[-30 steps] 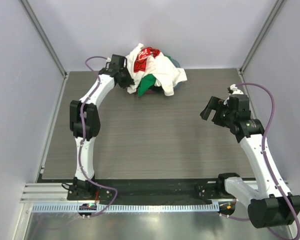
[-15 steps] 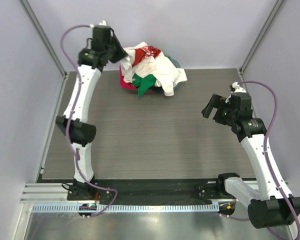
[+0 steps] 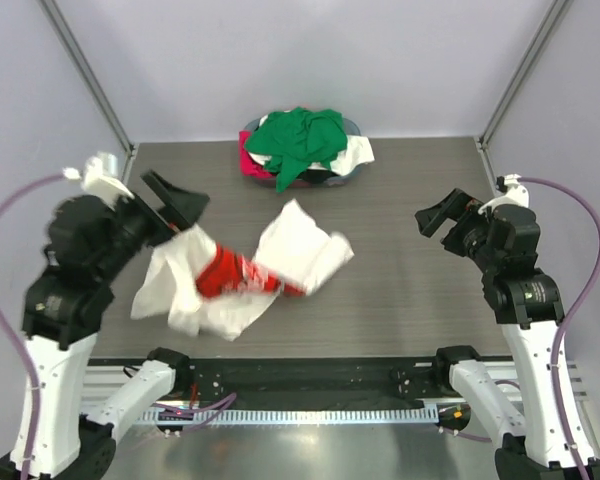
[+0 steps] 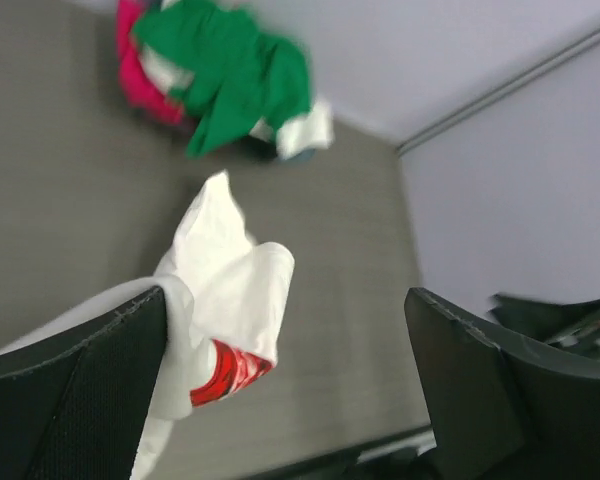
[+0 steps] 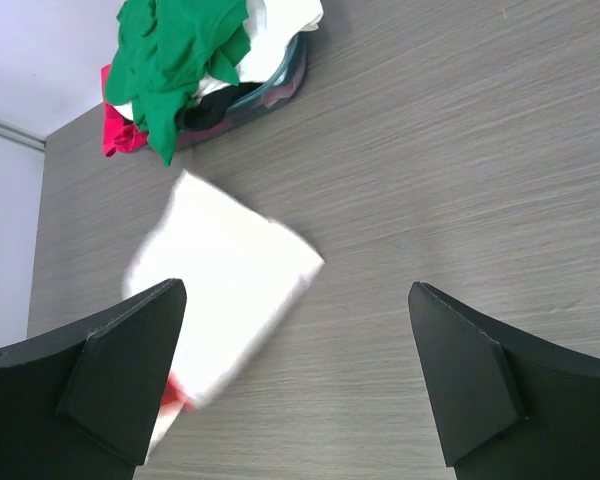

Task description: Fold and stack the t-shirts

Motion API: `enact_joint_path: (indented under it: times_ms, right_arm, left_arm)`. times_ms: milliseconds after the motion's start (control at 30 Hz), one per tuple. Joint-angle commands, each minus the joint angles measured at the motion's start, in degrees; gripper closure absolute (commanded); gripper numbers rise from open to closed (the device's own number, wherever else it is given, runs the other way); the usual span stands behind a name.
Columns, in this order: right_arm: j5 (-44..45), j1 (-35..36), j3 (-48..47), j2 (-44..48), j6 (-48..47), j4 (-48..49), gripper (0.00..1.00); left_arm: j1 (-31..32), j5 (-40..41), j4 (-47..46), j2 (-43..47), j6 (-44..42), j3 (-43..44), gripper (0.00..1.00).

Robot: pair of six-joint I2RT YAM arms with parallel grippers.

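My right gripper's open fingers hang over bare table, so they should swing toward the cream-white t-shirt and down onto the t-shirt's edge beyond the red print (image 5: pixel 306 260) next.
The cream-white t-shirt (image 3: pixel 280 250) with the red print (image 3: pixel 225 275) is spread crumpled over the middle-left of the table, blurred in the right wrist view (image 5: pixel 230 275). My left gripper (image 3: pixel 177 206) hovers over its left end, jaws wide open; the cloth (image 4: pixel 225 270) runs past the left finger (image 4: pixel 80 390) and nothing is pinched. The other t-shirts are heaped at the back: green (image 3: pixel 300 140) on top, pink-red (image 3: pixel 248 160) at the left, white (image 3: pixel 355 155) at the right. My right gripper (image 3: pixel 442 215) hangs open and empty above the right side of the table.
The heap sits in a dark teal basket (image 5: pixel 275 95) at the back centre. Grey walls with metal posts (image 3: pixel 90 75) close in the table on three sides. A rail (image 3: pixel 310 375) carrying both arm bases runs along the near edge.
My left arm swung from the heap at the back to the near left, pulling the cream-white t-shirt onto the table, and its jaws opened. The right arm drifted slightly right.
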State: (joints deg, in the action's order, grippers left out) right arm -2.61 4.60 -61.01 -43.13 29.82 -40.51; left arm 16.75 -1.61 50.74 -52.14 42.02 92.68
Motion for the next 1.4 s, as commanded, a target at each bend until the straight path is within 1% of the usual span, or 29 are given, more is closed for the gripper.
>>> enact_joint_path:
  times_ms: [0,67,100,167,200,300,333,367,467,500,533,600,633,667,700,733,767,833,867,900,933,967,1000,1033,1067,1133,1167,1267,1367]
  right_arm:
    - [-0.81,0.32,1.25,0.86,2.16,-1.06,0.00]
    - [-2.83,0.23,1.95,0.34,2.17,-2.11,0.00]
    - [-5.53,0.32,2.13,-0.45,1.82,-2.72,0.00]
    - [-7.75,0.84,3.61,-3.51,1.73,-3.52,0.00]
    - [-9.24,1.63,4.32,-4.67,1.73,-3.52,0.00]
    - [-6.63,11.36,6.52,-10.90,3.30,-2.91,0.00]
    - [-2.27,19.92,6.78,-13.01,5.14,-2.47,0.00]
    - [-0.05,23.84,6.61,-16.86,6.03,-1.51,0.00]
    - [4.26,32.90,4.43,-23.90,7.70,2.00,0.00]
    - [4.19,33.80,3.37,-28.97,7.53,2.80,0.01]
    - [3.85,34.24,2.14,-31.20,7.18,4.37,0.00]
    - [3.32,34.69,-2.43,-38.12,5.51,6.05,0.00]
    - [1.49,34.77,-4.44,-40.86,4.90,6.84,0.00]
    - [1.30,34.86,-9.25,-43.32,4.37,6.94,0.00]
    - [0.95,35.12,-11.91,-45.70,3.06,6.94,0.00]
    - [0.86,35.21,-14.72,-51.29,2.61,6.68,0.00]
    - [0.77,35.47,-20.75,-53.87,2.09,5.98,0.00]
    - [1.64,35.74,-27.11,-62.19,0.50,3.18,0.00]
    - [2.25,35.91,-33.49,-65.20,0.15,2.03,0.01]
    - [4.26,36.09,-36.69,-67.84,-0.72,0.97,0.02]
    - [5.50,36.35,-39.94,-73.18,-1.17,-1.48,0.03]
    - [7.34,36.53,-46.67,-75.84,-1.52,-3.24,0.05]
    - [8.49,36.53,-50.05,-78.22,-2.05,-4.91,0.07]
    - [12.15,36.71,-53.39,-81.03,-2.66,-8.23,0.08]
    - [13.84,36.79,-59.51,-85.49,-3.10,-9.92,0.11]
    - [16.66,36.80,-64.56,-89.56,-3.98,-13.08,0.13]
    - [17.02,36.80,-68.06,-92.54,-4.16,-13.62,0.16]
    - [17.29,36.88,-72.21,-95.55,-4.42,-13.80,0.20]
    - [17.11,37.23,-75.20,-98.63,-4.60,-13.54,0.22]
  left_arm:
    - [-0.14,-1.74,6.73,2.28,2.18,-19.52,0.00]
    - [-0.14,0.54,9.79,8.26,3.15,-25.85,0.00]
    - [-0.05,1.07,10.60,9.94,4.11,-27.28,0.00]
    - [-0.14,1.25,12.09,13.72,4.73,-29.57,0.00]
    - [-0.14,3.17,12.36,14.51,5.35,-31.49,0.00]
    - [-0.05,5.11,13.85,16.28,6.14,-35.53,0.01]
    - [-0.14,5.64,14.12,16.54,6.84,-36.43,0.02]
    - [-0.05,6.52,14.82,16.89,7.11,-37.39,0.03]
    - [-0.05,11.26,15.87,17.60,9.39,-40.56,0.03]
    - [-0.05,12.93,16.14,17.77,10.27,-41.09,0.03]
    - [-0.14,15.55,16.14,18.12,11.06,-41.96,0.03]
    - [-0.14,17.24,15.62,19.09,12.64,-42.32,0.05]
    - [-0.14,18.38,15.79,19.35,13.00,-41.80,0.06]
    - [-0.14,19.44,15.79,19.44,13.61,-41.53,0.06]
    - [-0.06,20.41,15.88,20.23,13.79,-41.27,0.07]
    - [-0.05,22.07,15.88,20.41,13.79,-40.92,0.07]
    - [-0.05,22.78,15.88,20.76,13.09,-40.05,0.07]
    - [-0.14,24.10,16.32,21.20,11.86,-38.81,0.08]
    - [-0.05,24.98,16.41,21.29,11.25,-38.20,0.08]
    - [-0.14,25.42,16.49,21.46,9.85,-37.24,0.08]
    - [-0.05,25.86,16.84,21.99,9.40,-36.88,0.08]
    - [-0.05,26.65,17.02,22.17,8.96,-36.70,0.08]
    - [-0.05,26.92,17.20,22.60,8.61,-36.61,0.08]
    - [-0.14,27.18,17.55,23.30,8.34,-36.78,0.08]
    - [-0.05,27.10,17.64,23.75,8.17,-36.70,0.08]
    - [-0.14,26.74,17.55,25.23,7.99,-36.96,0.09]
    - [-0.06,26.74,17.55,25.68,8.16,-36.96,0.09]
    - [-0.14,26.30,17.29,26.82,8.25,-37.49,0.11]
    - [-0.06,25.87,16.94,26.92,7.82,-37.58,0.11]
